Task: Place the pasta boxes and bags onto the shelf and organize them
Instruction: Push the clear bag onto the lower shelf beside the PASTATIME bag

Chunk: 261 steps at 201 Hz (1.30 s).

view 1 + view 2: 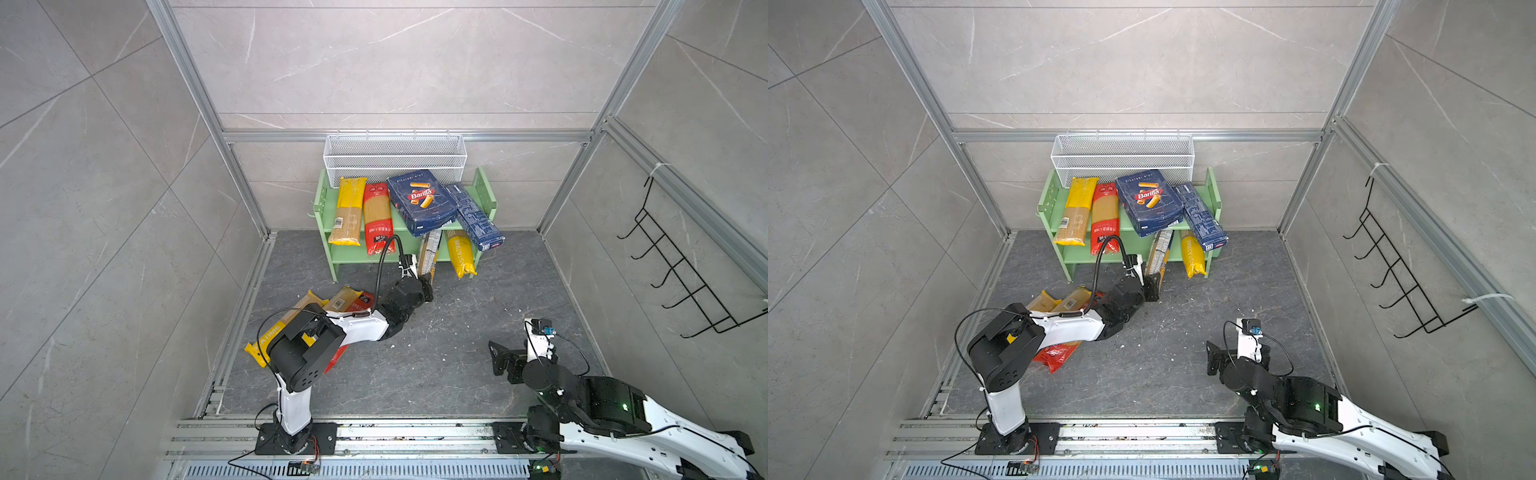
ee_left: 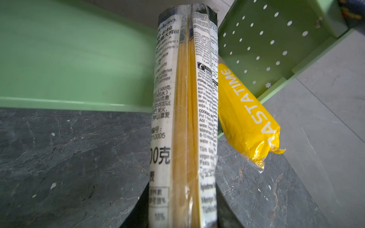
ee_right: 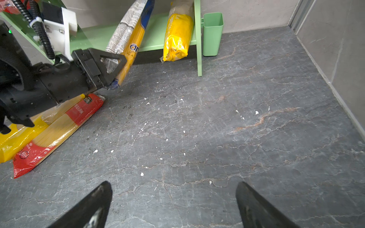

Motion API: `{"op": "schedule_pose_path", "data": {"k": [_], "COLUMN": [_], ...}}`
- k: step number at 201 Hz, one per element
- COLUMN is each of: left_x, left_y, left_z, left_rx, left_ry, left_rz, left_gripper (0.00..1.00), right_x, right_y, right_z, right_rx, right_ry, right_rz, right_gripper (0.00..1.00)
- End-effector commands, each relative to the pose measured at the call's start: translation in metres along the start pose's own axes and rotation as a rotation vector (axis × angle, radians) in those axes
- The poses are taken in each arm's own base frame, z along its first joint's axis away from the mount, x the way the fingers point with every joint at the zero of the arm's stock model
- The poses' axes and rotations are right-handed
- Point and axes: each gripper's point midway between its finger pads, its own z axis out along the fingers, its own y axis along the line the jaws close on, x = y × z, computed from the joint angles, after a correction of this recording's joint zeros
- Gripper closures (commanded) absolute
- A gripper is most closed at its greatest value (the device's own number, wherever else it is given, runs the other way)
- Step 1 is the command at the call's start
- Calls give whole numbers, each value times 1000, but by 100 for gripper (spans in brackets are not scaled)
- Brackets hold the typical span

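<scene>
The spaghetti bag (image 2: 183, 118) has its held end sticking out over the floor. My left gripper needs to push the bag outward next, deeper onto the shelf's lower level (image 2: 142, 81) beside the PASTATIME bag, and let go of it.
The light green shelf (image 1: 357, 261) stands at the back wall. Its top board carries a yellow bag (image 1: 349, 210), a red bag (image 1: 377, 218), the wide Barilla box (image 1: 422, 201) and the narrow blue box (image 1: 473, 216), which overhangs the front edge. My left gripper (image 1: 426, 286) is shut on the near end of a white-labelled spaghetti bag (image 2: 183, 118) whose far end reaches into the lower tier, beside a yellow PASTATIME bag (image 2: 246, 118). Under the left arm, three bags (image 3: 59, 130) lie on the floor. My right gripper (image 3: 173, 197) hangs open over bare floor.
A white wire-mesh basket (image 1: 395, 156) hangs above the shelf. A black wire hook rack (image 1: 681, 266) is on the right wall. A green cup (image 3: 213, 33) hangs on the shelf's right side. White crumbs (image 3: 142, 173) dot the dark stone floor.
</scene>
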Motion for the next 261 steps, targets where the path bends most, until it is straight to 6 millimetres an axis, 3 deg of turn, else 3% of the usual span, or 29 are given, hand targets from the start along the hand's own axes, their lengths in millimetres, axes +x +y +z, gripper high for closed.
{"op": "schedule_pose_path", "data": {"k": [1,53,152,184,246,261], "left_x": [-92,-97,-108,-112,-105,-107], "left_y": [-45,-42,-59,-60,-71,-74], "left_z": [-8,8,31,33,53,53], "left_rx": [147,148,178,177,203,212], "left_ry": [-265,-258,-270,-290,-261,-262], "left_rz": [-111,-133,-171,-178,-205,-205], "left_gripper": [100,100,100,76,76,68], "right_x": [-12,-22,-31,-31,-30,-30], "right_y": [-6,-9,-16,-20,-28,-28], "right_z": [-7,-11,-19,-22,-26,-26], "right_rx": [20,44,55,52,37,37], "right_ry": [-30,-50,-69,-74,-85,-84], "right_rz": [3,-9,-4,1,37,37], "right_gripper": [1,0,0,0,0,0]}}
